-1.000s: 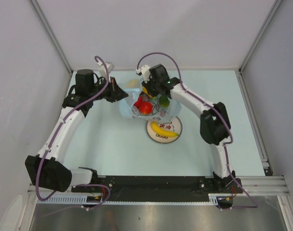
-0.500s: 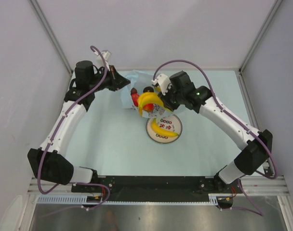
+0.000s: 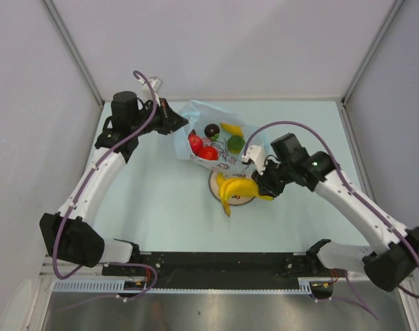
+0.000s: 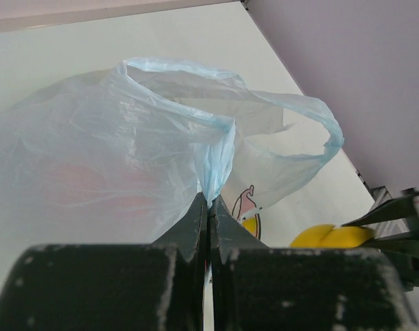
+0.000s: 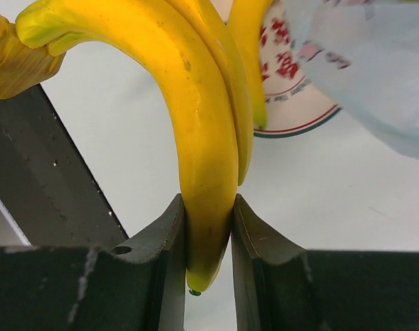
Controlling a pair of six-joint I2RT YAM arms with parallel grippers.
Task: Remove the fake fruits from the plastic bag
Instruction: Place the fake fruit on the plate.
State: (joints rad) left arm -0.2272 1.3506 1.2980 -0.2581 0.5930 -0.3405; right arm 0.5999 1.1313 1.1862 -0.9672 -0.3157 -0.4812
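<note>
A banana tip hangs past the plate's near rim. So the banana bunch moves outward in my right gripper next, down onto the white patterned plate, and is then released.
The light-blue plastic bag (image 3: 196, 114) lies open at the back of the table. In it show two red fruits (image 3: 201, 149), a dark purple one (image 3: 211, 129), a green one (image 3: 236, 143) and a small yellow piece (image 3: 230, 127). My left gripper (image 3: 181, 124) is shut on the bag's left rim (image 4: 211, 158), pinching it between its fingertips (image 4: 209, 204). My right gripper (image 3: 260, 187) is shut on the end of a yellow banana bunch (image 3: 234, 189) and holds it over the white patterned plate (image 3: 254, 179). The wrist view shows the banana (image 5: 192, 110) clamped between the jaws (image 5: 208, 201).
The plate (image 5: 302, 96) sits just in front of the bag (image 5: 375, 62). Grey walls enclose the table on the left, back and right. The black base rail (image 3: 216, 261) runs along the near edge.
My right gripper has carried the banana bunch out of the bag, toward the near right, to above the plate. The left gripper has kept its hold on the bag rim.
</note>
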